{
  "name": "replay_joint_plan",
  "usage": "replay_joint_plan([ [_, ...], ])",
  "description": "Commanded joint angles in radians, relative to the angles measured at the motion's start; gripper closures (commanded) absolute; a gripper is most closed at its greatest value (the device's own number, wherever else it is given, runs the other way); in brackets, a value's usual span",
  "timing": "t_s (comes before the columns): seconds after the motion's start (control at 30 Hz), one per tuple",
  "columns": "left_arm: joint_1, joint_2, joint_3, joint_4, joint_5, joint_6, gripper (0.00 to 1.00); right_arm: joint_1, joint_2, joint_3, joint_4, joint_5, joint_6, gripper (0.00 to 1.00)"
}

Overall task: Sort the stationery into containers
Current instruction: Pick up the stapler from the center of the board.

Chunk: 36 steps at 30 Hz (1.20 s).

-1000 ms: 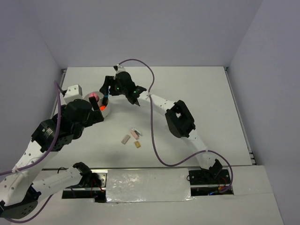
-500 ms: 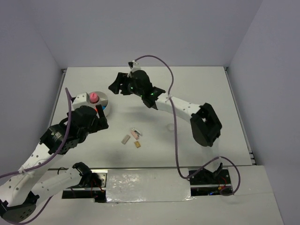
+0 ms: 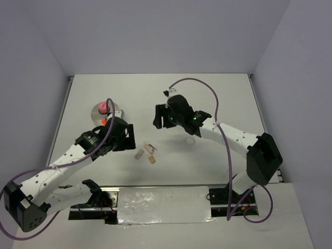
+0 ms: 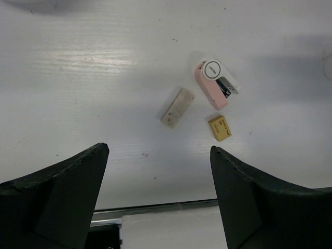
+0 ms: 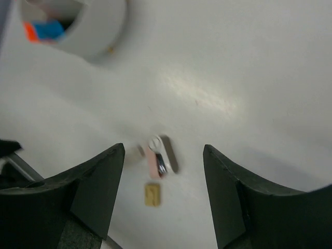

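Observation:
The right gripper moves down and back next, onto the spread arms of the pink piece, since that lies below and back from its open fingers.
Three pieces of stationery lie loose on the white table: a grey block [image 4: 177, 107], a pink piece with a round white end [image 4: 211, 85] and a tan block [image 4: 220, 127]. The top view shows them as grey block [image 3: 139, 154], pink piece [image 3: 150, 148] and tan block [image 3: 152, 160]. My left gripper [image 3: 124, 137] hovers open just left of them, with nothing between its fingers [image 4: 158, 148]. Up and to the right of the pieces, my right gripper [image 3: 162, 116] is also open and empty [image 5: 164, 148]. The white bowl [image 3: 95, 109] holds orange and blue cubes [image 5: 44, 30] and a pink item [image 3: 102, 107].
A faint clear ring [image 3: 190, 140] lies on the table under the right forearm. The left arm covers the near side of the bowl. Grey walls close off the table at the back and sides. A strip with the arm bases [image 3: 163, 205] runs along the near edge.
The right gripper has swung away from the bowl, rightward and nearer, to above the table's middle. The left gripper has moved right toward the loose pieces, uncovering more of the bowl.

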Motion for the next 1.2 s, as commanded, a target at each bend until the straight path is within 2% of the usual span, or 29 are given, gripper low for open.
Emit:
replay_joint_plan([
  [0.0,0.001,0.035,0.024,0.064,0.03,-0.001,0.07,0.034,-0.044,-0.108,-0.053,-0.025,-0.055,0.3],
  [0.03,0.0,0.04,0.033,0.058,0.023,-0.017,0.06,0.046,-0.043,-0.122,-0.045,-0.048,-0.069,0.29],
  [0.07,0.001,0.037,0.048,0.047,0.019,-0.027,0.01,0.063,-0.021,-0.128,-0.045,-0.051,-0.082,0.28],
  [0.23,0.001,0.027,0.102,0.01,-0.001,-0.077,0.01,0.14,0.084,-0.096,-0.048,-0.044,-0.148,0.22],
  [0.43,0.003,0.026,0.163,-0.046,0.011,-0.094,0.01,0.168,0.195,-0.046,-0.044,-0.048,-0.169,0.23],
  [0.63,0.004,0.015,0.225,-0.083,0.014,-0.1,0.01,0.191,0.305,0.013,-0.068,0.054,-0.186,0.26],
  [0.8,0.006,0.01,0.222,-0.096,0.016,-0.104,0.01,0.191,0.368,0.046,-0.053,0.03,-0.188,0.28],
  [0.83,0.007,0.006,0.216,-0.097,0.017,-0.107,0.01,0.192,0.376,0.051,-0.052,0.031,-0.186,0.29],
  [1.0,0.027,-0.006,0.189,-0.066,0.049,-0.152,0.01,0.195,0.365,0.011,-0.004,0.056,-0.174,0.67],
  [1.07,0.04,0.003,0.191,-0.057,0.063,-0.173,0.01,0.195,0.311,-0.03,0.043,0.054,-0.165,0.74],
  [1.17,0.064,0.023,0.209,-0.036,0.102,-0.181,0.01,0.185,0.246,-0.067,0.091,-0.007,-0.165,0.77],
])
